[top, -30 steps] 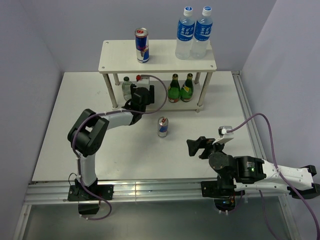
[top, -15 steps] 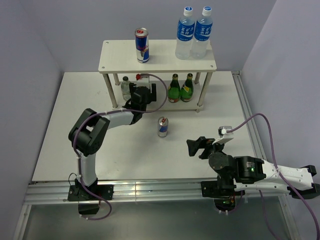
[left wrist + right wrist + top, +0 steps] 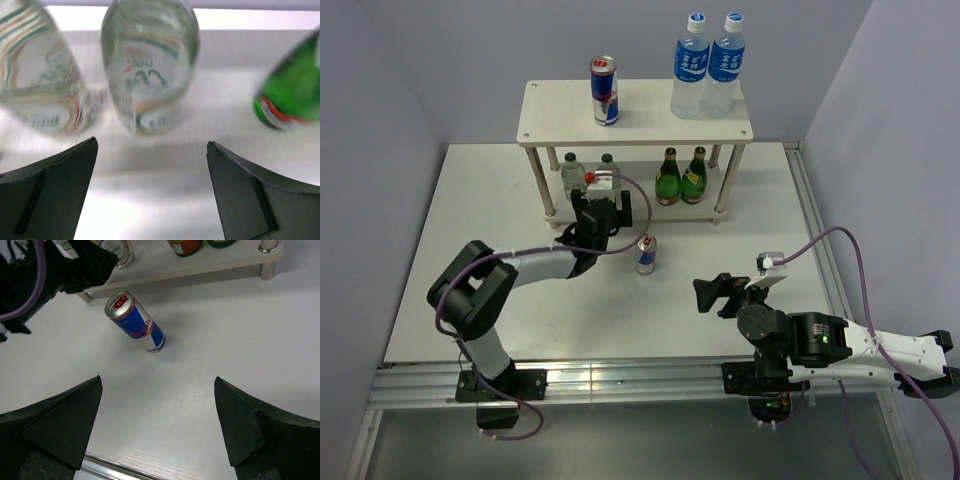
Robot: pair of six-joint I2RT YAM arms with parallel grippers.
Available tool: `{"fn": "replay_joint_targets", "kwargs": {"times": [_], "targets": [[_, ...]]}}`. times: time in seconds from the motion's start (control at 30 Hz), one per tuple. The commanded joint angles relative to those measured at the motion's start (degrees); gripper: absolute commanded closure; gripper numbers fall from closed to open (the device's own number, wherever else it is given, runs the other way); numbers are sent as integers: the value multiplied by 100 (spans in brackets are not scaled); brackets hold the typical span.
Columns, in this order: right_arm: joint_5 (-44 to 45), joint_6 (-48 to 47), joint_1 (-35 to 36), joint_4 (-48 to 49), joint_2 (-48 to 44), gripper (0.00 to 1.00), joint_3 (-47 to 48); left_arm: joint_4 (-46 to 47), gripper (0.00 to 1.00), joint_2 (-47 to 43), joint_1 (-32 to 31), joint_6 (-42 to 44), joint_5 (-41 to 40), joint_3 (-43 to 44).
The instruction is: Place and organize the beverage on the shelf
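Observation:
My left gripper moves back and down next, toward the right in the top view, onto the slim can's body (image 3: 646,259), as the slim can still stands on the tabletop.
The shelf (image 3: 550,115) stands at the back of the table. Its top board carries a blue-silver can (image 3: 604,90) and two blue-labelled bottles (image 3: 691,65) (image 3: 725,63). On the lower board (image 3: 225,100) two clear bottles (image 3: 572,172) (image 3: 607,164) stand beside two dark green bottles (image 3: 667,178). My left gripper (image 3: 594,198) is open just in front of the clear bottles (image 3: 149,65) (image 3: 45,75), touching neither. A second can (image 3: 646,254) (image 3: 136,322) stands on the table. My right gripper (image 3: 715,293) (image 3: 158,378) is open, some way short of that can.
A silver shelf leg (image 3: 267,260) stands at the lower board's right corner. My left arm (image 3: 45,270) reaches across just left of the can on the table. Walls close in the table on the left, back and right.
My left gripper has opened, let go of a clear bottle on the lower board, and drawn back toward the near side. The right arm has not moved.

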Motion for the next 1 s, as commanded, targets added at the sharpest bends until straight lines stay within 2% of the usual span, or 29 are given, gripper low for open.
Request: {"fn": "replay_joint_targets", "kwargs": {"times": [0.0, 0.17, 0.27, 0.37, 0.43, 0.47, 0.5, 0.6, 0.77, 0.97], "targets": [[230, 66, 30, 93, -48, 0, 3, -59, 3, -740, -267, -402, -463, -509], [221, 49, 39, 101, -39, 0, 12, -568, 5, -1863, -506, -1008, -438, -1606], [230, 23, 39, 136, -4, 0, 3, -946, 6, -2566, -856, -1255, -403, -2126], [264, 57, 39, 136, 48, 0, 12, -1175, 6, -3060, -1471, -1545, -465, -2513], [273, 57, 39, 136, 84, 0, 12, -1019, 7, -3193, -1945, -1616, -282, -2724], [291, 66, 39, 119, 101, 0, 12, -461, 7, -3211, -2095, -1520, -158, -3021], [291, 92, 48, 101, 110, 0, 38, -185, 7, -3168, -2384, -1389, -96, -3146], [274, 93, 39, 92, 49, 0, 30, 326, 7, -2685, -2606, -1344, 19, -3174], [247, 84, 48, 84, -57, 0, 3, 923, 8, -1588, -2615, -1106, 133, -2692], [238, 93, 39, 75, -110, 0, -5, 1329, 8, -540, -2615, -877, -200, -2076]]}}
